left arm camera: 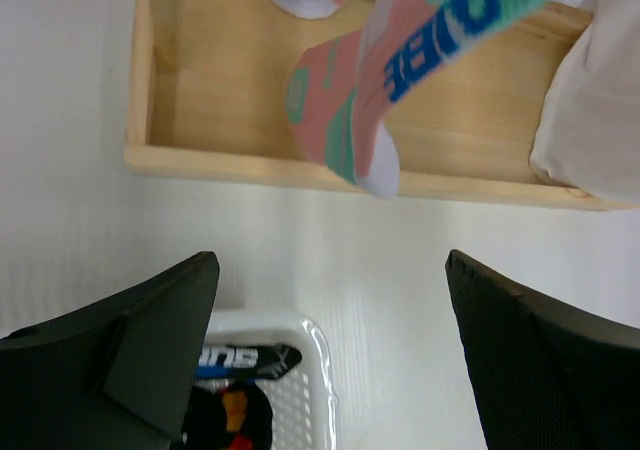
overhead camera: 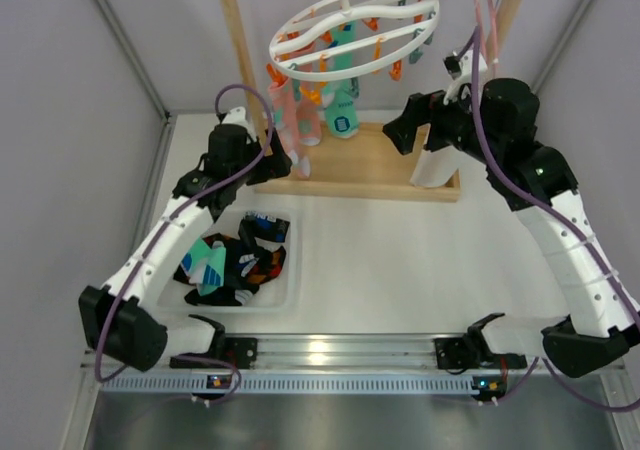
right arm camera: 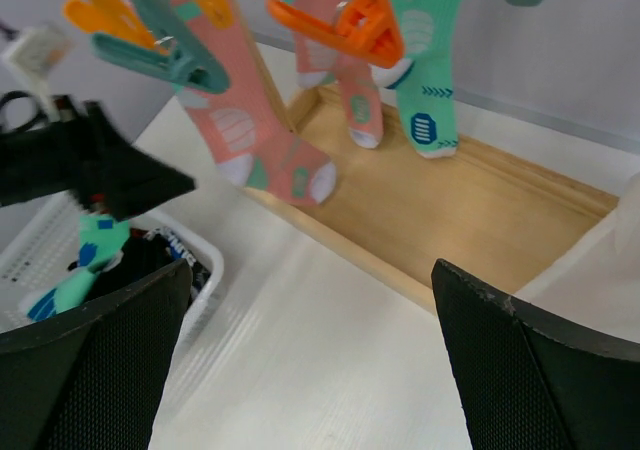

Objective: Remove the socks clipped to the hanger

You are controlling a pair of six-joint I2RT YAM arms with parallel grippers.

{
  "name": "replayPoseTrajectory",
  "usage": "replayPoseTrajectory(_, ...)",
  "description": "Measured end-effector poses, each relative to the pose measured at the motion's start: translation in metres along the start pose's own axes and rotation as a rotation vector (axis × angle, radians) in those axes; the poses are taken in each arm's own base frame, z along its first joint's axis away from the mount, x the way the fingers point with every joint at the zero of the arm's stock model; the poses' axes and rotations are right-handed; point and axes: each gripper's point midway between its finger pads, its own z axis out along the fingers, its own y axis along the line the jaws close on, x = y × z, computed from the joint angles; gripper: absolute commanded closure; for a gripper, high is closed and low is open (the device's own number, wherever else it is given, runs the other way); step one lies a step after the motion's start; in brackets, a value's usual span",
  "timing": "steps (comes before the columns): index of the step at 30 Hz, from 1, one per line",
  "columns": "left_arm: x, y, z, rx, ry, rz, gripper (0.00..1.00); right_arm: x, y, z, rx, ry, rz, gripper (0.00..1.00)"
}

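Observation:
The sock is still dangling ahead of my fingers, so I should move my left gripper outward over the rack's base to the nearest pink sock's lower end (overhead camera: 295,151) (left arm camera: 353,115).
The white ring hanger (overhead camera: 355,25) hangs from the wooden rack with orange and teal pegs (right arm camera: 350,15). Pink patterned socks (overhead camera: 285,120) and a teal-green sock (overhead camera: 343,110) hang clipped under it. My left gripper (overhead camera: 275,165) is open and empty, low beside the pink socks. In the left wrist view a pink sock (left arm camera: 400,60) dangles above the open gripper (left arm camera: 330,310). My right gripper (overhead camera: 400,125) is open and empty, right of the socks. In its view (right arm camera: 310,340) the pink socks (right arm camera: 255,135) and teal sock (right arm camera: 425,60) hang ahead.
A white basket (overhead camera: 290,285) holding several removed socks sits front left, also in the left wrist view (left arm camera: 300,330). The rack's wooden base (overhead camera: 370,175) lies under the hanger. A white garment (overhead camera: 435,165) hangs at the rack's right, with a pink hanger (overhead camera: 487,15) above.

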Motion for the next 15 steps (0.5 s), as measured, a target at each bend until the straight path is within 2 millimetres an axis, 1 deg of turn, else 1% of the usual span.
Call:
replayPoseTrajectory(2, -0.005, -0.001, 0.026, 0.038, -0.002, 0.014, 0.01, -0.003, 0.012, -0.011, -0.062, -0.016, 0.0, 0.01)
replayPoseTrajectory(4, -0.01, 0.005, 0.05, 0.053, -0.011, 0.018, 0.01, -0.006, 0.026, -0.022, -0.132, -0.035, -0.004, 0.01)
replayPoseTrajectory(6, -0.015, 0.011, 0.068, 0.065, -0.026, 0.017, 0.02, -0.009, 0.039, -0.034, -0.204, -0.055, -0.013, 0.01)
replayPoseTrajectory(8, -0.021, 0.013, 0.086, 0.092, -0.044, 0.017, 0.07, -0.01, 0.05, -0.044, -0.265, -0.071, -0.023, 0.01)
replayPoseTrajectory(10, -0.023, 0.011, 0.101, 0.123, -0.046, 0.015, 0.23, -0.01, 0.059, -0.055, -0.313, -0.081, -0.033, 0.01)
replayPoseTrajectory(12, -0.023, 0.002, 0.114, 0.171, -0.034, 0.015, 0.36, -0.012, 0.065, -0.064, -0.345, -0.096, -0.046, 0.0)
replayPoseTrajectory(13, -0.024, -0.002, 0.119, 0.191, -0.035, 0.014, 0.63, -0.013, 0.067, -0.068, -0.353, -0.103, -0.053, 0.01)
replayPoseTrajectory(15, -0.024, -0.01, 0.124, 0.229, -0.037, 0.01, 0.87, -0.016, 0.069, -0.074, -0.36, -0.119, -0.066, 0.01)
